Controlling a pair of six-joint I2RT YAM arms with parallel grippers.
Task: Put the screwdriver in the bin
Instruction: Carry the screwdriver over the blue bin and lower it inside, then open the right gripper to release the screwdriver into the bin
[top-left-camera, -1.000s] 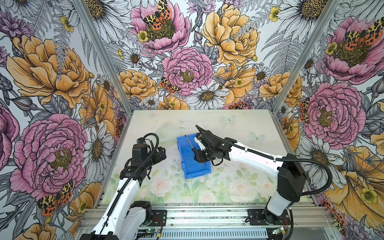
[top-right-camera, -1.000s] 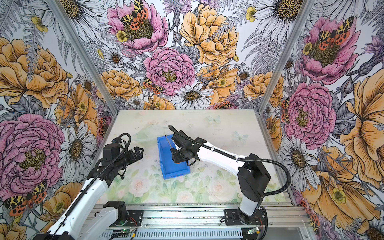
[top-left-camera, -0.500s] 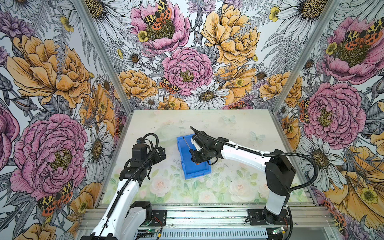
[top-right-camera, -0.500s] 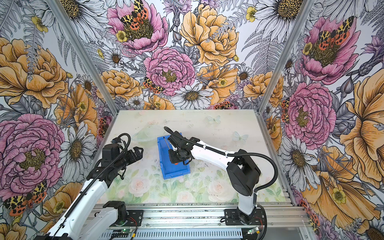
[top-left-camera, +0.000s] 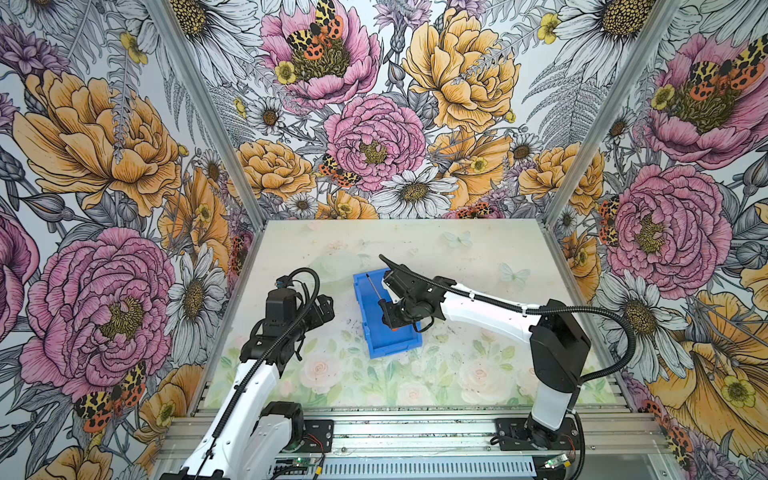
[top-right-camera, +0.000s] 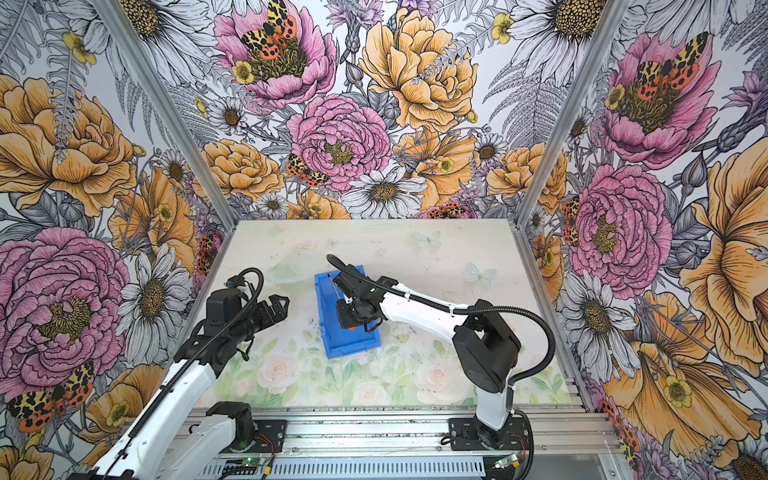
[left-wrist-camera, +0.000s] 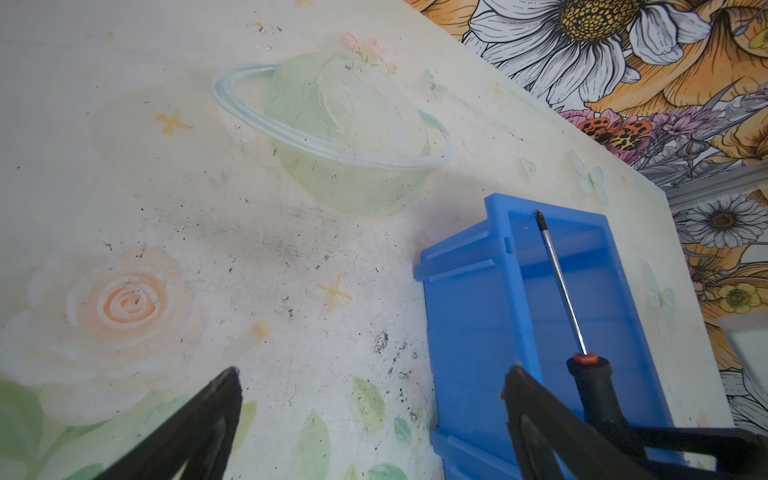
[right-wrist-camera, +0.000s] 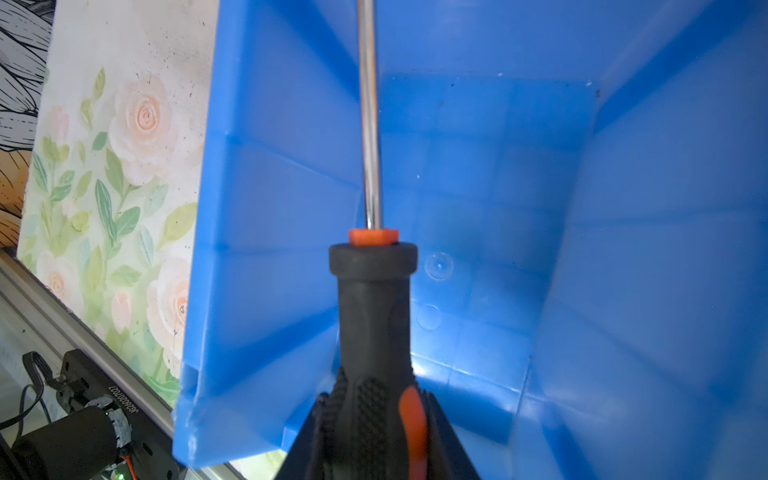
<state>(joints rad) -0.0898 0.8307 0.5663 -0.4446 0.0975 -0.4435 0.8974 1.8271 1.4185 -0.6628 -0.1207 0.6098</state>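
The robot's right gripper should go down toward the bottom of the blue bin and let go of the screwdriver's black and orange handle (right-wrist-camera: 374, 316) there, because the bottom of the bin is empty beneath it.
The blue bin (top-left-camera: 362, 307) (top-right-camera: 326, 316) stands mid-table in both top views. My right gripper (top-left-camera: 390, 320) (top-right-camera: 347, 318) hangs over its open top, shut on the screwdriver's black and orange handle (right-wrist-camera: 374, 316). The thin metal shaft (top-left-camera: 374, 286) (top-right-camera: 336, 286) points toward the bin's far wall, above the inside. In the right wrist view the jaws (right-wrist-camera: 374, 399) clamp the handle, with the blue bin floor (right-wrist-camera: 498, 208) beneath. My left gripper (top-left-camera: 328, 305) (top-right-camera: 282, 303) hovers left of the bin, open and empty (left-wrist-camera: 374, 374). The left wrist view shows the bin (left-wrist-camera: 469, 316) and the screwdriver (left-wrist-camera: 561, 282).
The pale printed tabletop (top-left-camera: 457, 257) is boxed in by floral walls at the back and both sides. An aluminium rail (top-left-camera: 415, 428) carrying both arm bases runs along the front edge. Dark scuff marks (left-wrist-camera: 382, 340) lie on the table left of the bin.
My right gripper has shifted slightly left and lower over the bin with the screwdriver, its elbow swinging inward. The left arm has not moved.
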